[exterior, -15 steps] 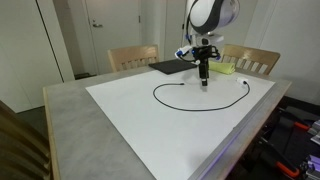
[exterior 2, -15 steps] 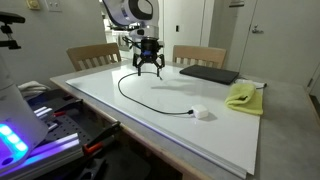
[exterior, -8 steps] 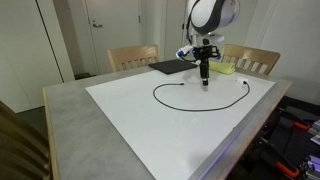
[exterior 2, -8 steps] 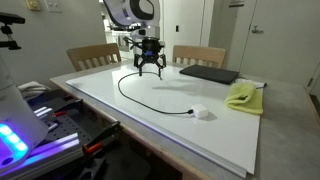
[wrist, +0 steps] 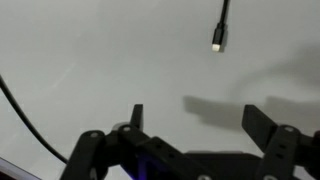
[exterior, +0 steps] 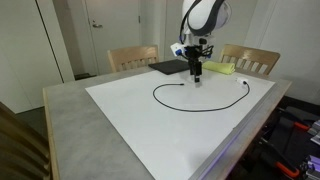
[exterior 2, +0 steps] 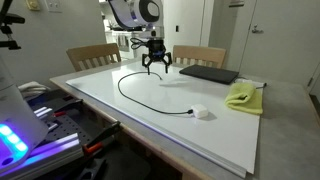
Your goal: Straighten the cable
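My gripper moves down and across the mat next toward the cable's small plug end [exterior: 182,84] [wrist: 218,40] until its open fingers straddle it, because it lies ahead of them.
The cable [exterior: 160,102] is a thin black cord lying in an open loop on the white mat [exterior: 130,115], and it shows in both exterior views [exterior 2: 123,90]. One end has a small white plug [exterior 2: 200,113]. My gripper [exterior: 196,79] hangs just above the mat near the cable's other end, also visible in an exterior view [exterior 2: 155,69]. In the wrist view the jaws [wrist: 197,125] are open and empty. A small plug end of the cable [wrist: 217,44] lies ahead of them, and another stretch of the cord [wrist: 20,112] runs at the left.
A flat black pad [exterior: 170,67] [exterior 2: 208,74] and a yellow cloth [exterior: 225,69] [exterior 2: 243,96] lie at the mat's far side. Two wooden chairs [exterior: 133,57] [exterior: 250,58] stand behind the table. Equipment stands beside the table edge [exterior 2: 45,120].
My gripper has shifted a short way sideways along the far side of the mat, toward the black pad. It stays open. The cable has not moved.
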### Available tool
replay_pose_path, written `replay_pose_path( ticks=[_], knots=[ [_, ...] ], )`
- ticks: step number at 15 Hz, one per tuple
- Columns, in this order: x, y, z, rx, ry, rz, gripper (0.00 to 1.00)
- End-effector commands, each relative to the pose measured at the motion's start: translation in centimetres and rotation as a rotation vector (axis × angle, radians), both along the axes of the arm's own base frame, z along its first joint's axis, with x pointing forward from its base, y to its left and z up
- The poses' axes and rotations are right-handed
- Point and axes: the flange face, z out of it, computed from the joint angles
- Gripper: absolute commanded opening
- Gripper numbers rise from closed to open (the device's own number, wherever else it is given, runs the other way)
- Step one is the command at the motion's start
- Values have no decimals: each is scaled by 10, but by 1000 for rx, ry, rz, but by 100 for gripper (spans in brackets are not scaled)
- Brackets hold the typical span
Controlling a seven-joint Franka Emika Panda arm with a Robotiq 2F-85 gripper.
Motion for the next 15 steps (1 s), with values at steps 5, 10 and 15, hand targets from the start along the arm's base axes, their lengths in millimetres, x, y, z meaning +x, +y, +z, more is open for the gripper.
replay_pose_path(
  ticks=[5,10,15],
  knots=[
    [23,12,-18,71,-12,296,100],
    [29,19,-34,75,11,362,100],
    [39,31,-43,87,9,397,100]
  ],
)
